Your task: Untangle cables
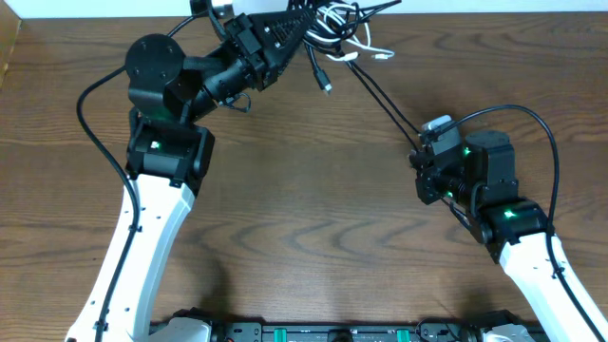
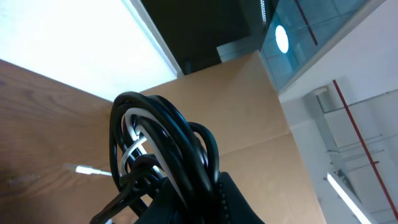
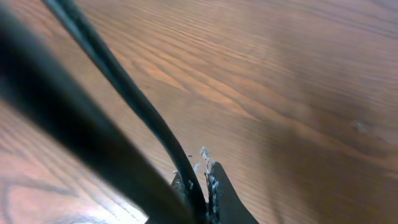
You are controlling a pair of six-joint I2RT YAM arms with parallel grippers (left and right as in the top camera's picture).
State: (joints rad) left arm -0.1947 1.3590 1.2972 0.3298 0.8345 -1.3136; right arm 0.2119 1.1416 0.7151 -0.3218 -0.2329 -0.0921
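Note:
My right gripper needs to pull to the right in the overhead view over bare wood and let go of the black cable, since its parts run into the cable bundle.
The cables (image 1: 334, 21) form a knotted bundle of black cords and one white cord at the table's far edge. My left gripper (image 1: 302, 36) is shut on this bundle, lifted off the wood. In the left wrist view the black loops (image 2: 165, 140) rise out of the left gripper (image 2: 208, 190), with a white plug end (image 2: 87, 169) behind. A black plug (image 1: 326, 85) dangles below the bundle. Two taut black strands (image 1: 385, 104) run from it down to my right gripper (image 1: 422, 158). In the right wrist view the right gripper (image 3: 202, 182) is shut on a thin black cable (image 3: 124, 93).
A white cord's loose end (image 1: 378, 52) sticks out over the wooden table (image 1: 304, 218) right of the bundle. A cardboard box (image 1: 9, 47) stands at the far left edge. A cardboard panel (image 2: 261, 106) shows behind the bundle in the left wrist view.

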